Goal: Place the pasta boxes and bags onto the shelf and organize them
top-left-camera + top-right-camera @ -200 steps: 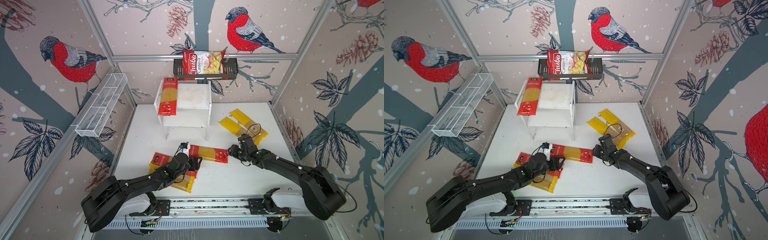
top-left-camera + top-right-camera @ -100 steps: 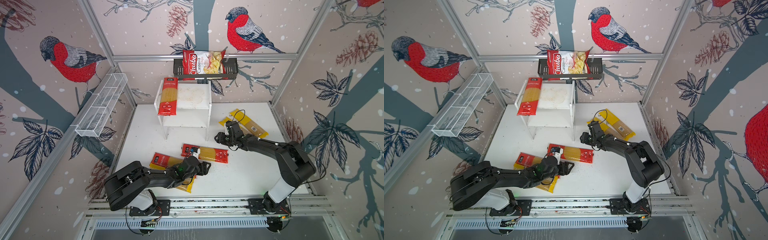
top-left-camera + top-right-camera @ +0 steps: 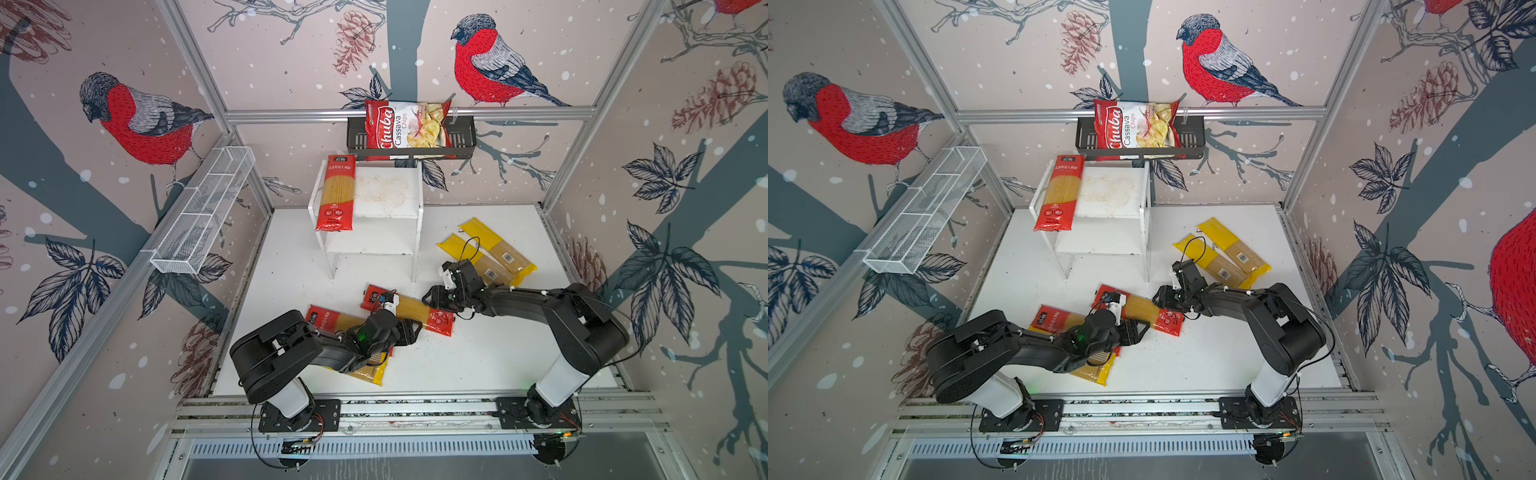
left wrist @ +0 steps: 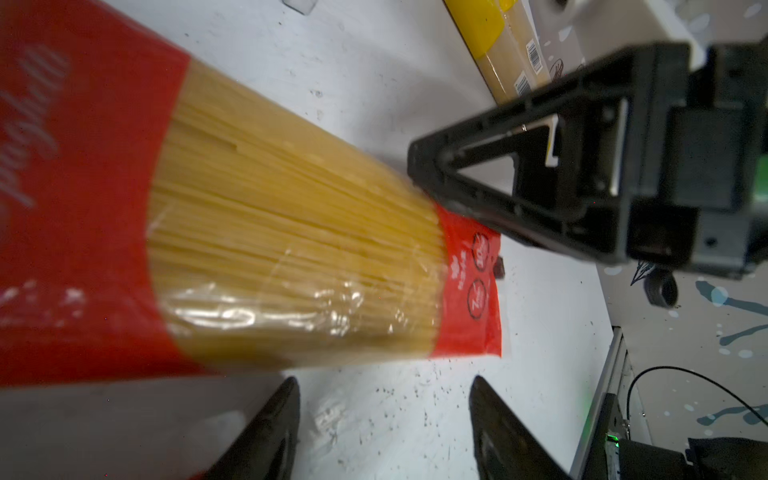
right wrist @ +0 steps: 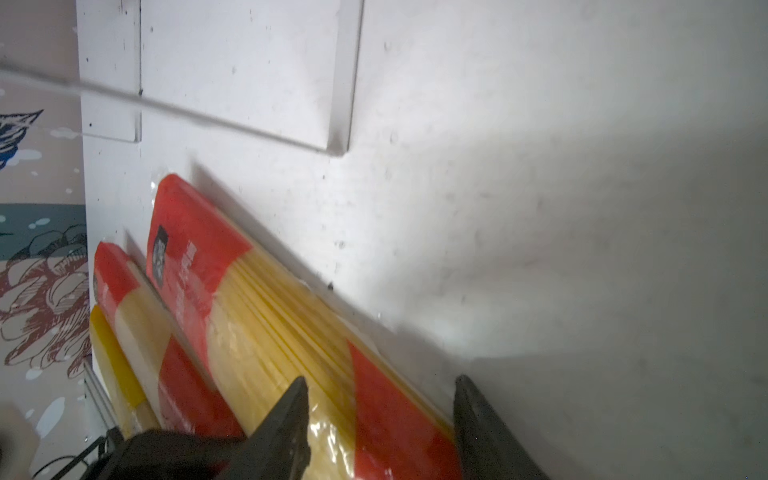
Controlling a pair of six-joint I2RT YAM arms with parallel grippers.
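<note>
My right gripper next shifts toward my left gripper, onto the slanted packet's far long edge (image 3: 411,300) (image 5: 297,294) at the packet's clear middle. Its fingers are by the packet's red end, hence the shift.
One red-ended spaghetti packet (image 3: 336,193) lies on the left of the white shelf's stained top board (image 3: 386,191). Another red-ended packet (image 3: 409,311) (image 4: 291,232) (image 5: 266,324) lies slanted on the floor in front of the shelf. My right gripper (image 3: 430,297) (image 5: 381,379) stands open over its right red end. My left gripper (image 3: 413,330) (image 4: 384,380) is open beside the same packet, with bare floor between its fingers. A third red-ended packet (image 3: 328,319) and a yellow one (image 3: 372,372) lie partly under the left arm. Two yellow packets (image 3: 496,253) lie side by side at the right.
A Cassava Chips bag (image 3: 405,126) sits in the black wall basket (image 3: 463,143) above the shelf. A white wire mesh tray (image 3: 203,212) hangs on the left wall. The shelf's lower tier (image 3: 370,245) holds nothing. Both arms' bases stand at the front rail.
My right gripper has swung from beside the yellow packets to the red packet's right end. The left arm has reached further right along the packet, and its jaws have narrowed a little.
</note>
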